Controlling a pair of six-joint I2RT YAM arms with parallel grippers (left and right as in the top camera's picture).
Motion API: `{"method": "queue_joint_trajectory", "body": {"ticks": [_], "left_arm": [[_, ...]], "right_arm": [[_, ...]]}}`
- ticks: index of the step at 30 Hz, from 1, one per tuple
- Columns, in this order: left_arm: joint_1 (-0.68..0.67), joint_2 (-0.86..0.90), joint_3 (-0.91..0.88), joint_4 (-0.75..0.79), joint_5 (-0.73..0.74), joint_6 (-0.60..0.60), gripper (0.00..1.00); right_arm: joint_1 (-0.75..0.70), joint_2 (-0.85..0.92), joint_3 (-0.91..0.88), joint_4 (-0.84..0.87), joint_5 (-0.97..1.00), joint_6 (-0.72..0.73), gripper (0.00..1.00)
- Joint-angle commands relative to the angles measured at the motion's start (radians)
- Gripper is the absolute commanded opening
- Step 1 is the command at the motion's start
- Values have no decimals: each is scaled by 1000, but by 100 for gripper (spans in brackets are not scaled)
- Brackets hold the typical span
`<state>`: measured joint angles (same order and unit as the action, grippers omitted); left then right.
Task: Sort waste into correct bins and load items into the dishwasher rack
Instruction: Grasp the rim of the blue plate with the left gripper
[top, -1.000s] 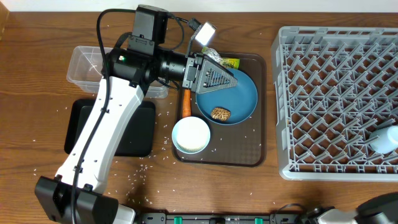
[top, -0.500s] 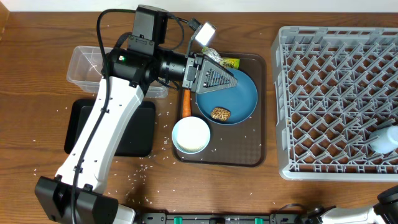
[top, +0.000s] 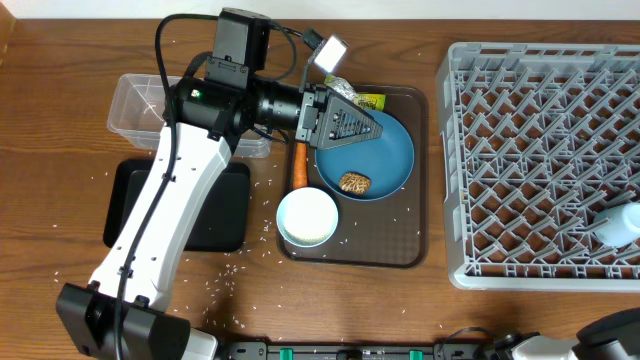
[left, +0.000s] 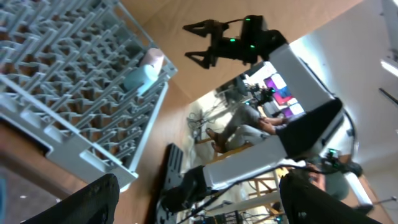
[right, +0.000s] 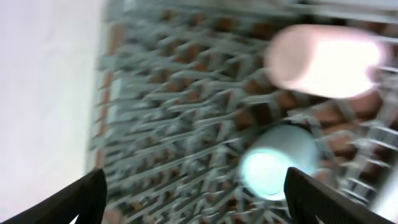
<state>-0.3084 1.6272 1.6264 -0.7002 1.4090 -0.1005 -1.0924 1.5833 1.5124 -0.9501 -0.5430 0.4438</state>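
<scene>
My left gripper tilts its fingers down and lowers them onto the plate's rim by the carrot (top: 299, 168) next, since it lies below, clear of the food lump (top: 354, 182).
My left gripper (top: 350, 125) is open and empty, hovering over the upper left edge of the dark-blue plate (top: 385, 155); its fingers are wide apart in the left wrist view (left: 199, 183). A brown food lump (top: 354, 182) lies on the plate. The white bowl (top: 308, 216), the orange carrot (top: 299, 168) and the yellow-green foil wrapper (top: 366, 101) lie on the same tray. My right gripper (right: 193, 180) is open and empty above the grey rack (right: 180, 124), near the light-blue cup (right: 277, 162) and the pink cup (right: 323, 59). The tissue is hidden.
The dark-brown tray (top: 400, 245) holds the plate and bowl. The clear tub (top: 135, 100) and the black tub (top: 225, 215) stand at the left, partly under my left arm. The rack (top: 540, 150) fills the right side, a cup (top: 618, 222) at its right edge. Rice grains (top: 225, 275) are scattered on the table.
The right arm at the bottom right corner shifted slightly out of view and back. The left arm and the objects on the tray have not moved.
</scene>
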Motion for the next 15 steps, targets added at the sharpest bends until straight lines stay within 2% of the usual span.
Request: {"method": "queue_joint_trajectory", "body": {"ticks": [1,4,6,9,11,15], "left_arm": [[-5,-7,-5,-18,-161,10,81],[-37,-25,-5,-101,-538,13,79],[-73,-32,-5,-158,-815,12,80],[-104,-28,-5,-214,-1120,-2,79],[-108,-19,-6,-231,-1252,-10,79],[-107,15,-19,-234,-1294,-9,79]], "right_arm": [[46,-66,16,32,-262,-97,84],[117,-154,18,48,-328,-151,87],[178,-217,18,31,-317,-192,89],[280,-296,18,-6,-244,-199,90],[358,-335,18,-35,-188,-219,90],[505,-372,18,-114,-24,-221,91]]}}
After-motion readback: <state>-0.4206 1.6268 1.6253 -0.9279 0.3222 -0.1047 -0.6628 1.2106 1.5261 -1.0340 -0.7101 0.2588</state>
